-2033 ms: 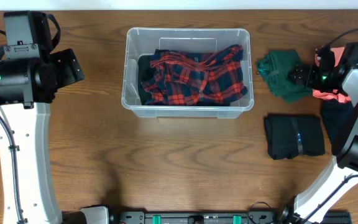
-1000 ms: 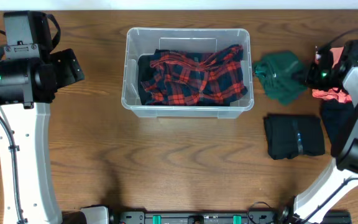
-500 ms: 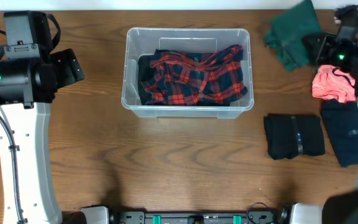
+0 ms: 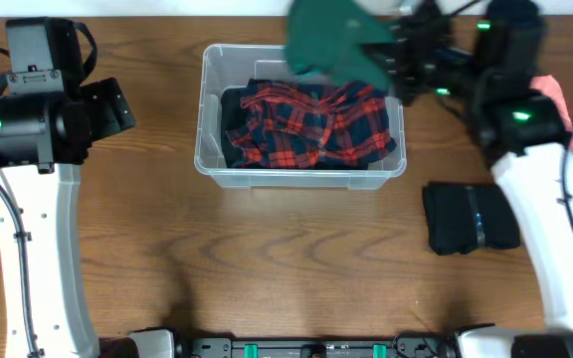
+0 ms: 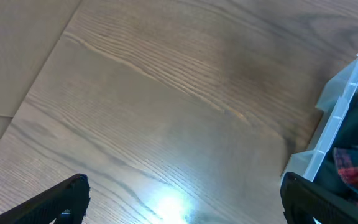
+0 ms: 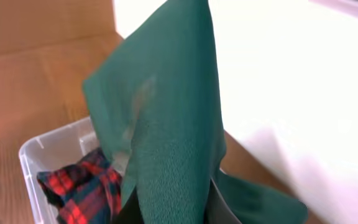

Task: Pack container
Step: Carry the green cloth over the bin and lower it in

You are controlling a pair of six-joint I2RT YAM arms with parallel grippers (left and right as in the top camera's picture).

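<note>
My right gripper swings to the left in the overhead view next, over the container's far corner, where the plaid cloth (image 4: pixel 311 124) leaves space. Then it lowers the green cloth (image 4: pixel 331 40).
The clear container (image 4: pixel 209 149) stands at the table's back middle with a red and navy plaid cloth (image 4: pixel 311 124) bunched inside. My right gripper (image 4: pixel 394 52) is shut on a green cloth (image 4: pixel 331 40), which hangs in the air over the container's back edge. In the right wrist view the green cloth (image 6: pixel 166 124) drapes down between my fingers and hides most of the gripper (image 6: pixel 173 214), with the container (image 6: pixel 48 146) and the plaid cloth (image 6: pixel 79 186) below it. My left gripper (image 5: pixel 185 199) is open over bare wood, left of the container's corner (image 5: pixel 340 118).
A folded black cloth (image 4: pixel 471 219) lies on the table right of the container. A pink cloth (image 4: pixel 557 96) shows behind my right arm. The left arm (image 4: pixel 38 109) stands at the table's left side. A white wall (image 6: pixel 303 74) runs behind the table.
My right arm has lifted the green cloth from the table's far right and swung it left, to above the container's back edge. The left arm has not moved.
</note>
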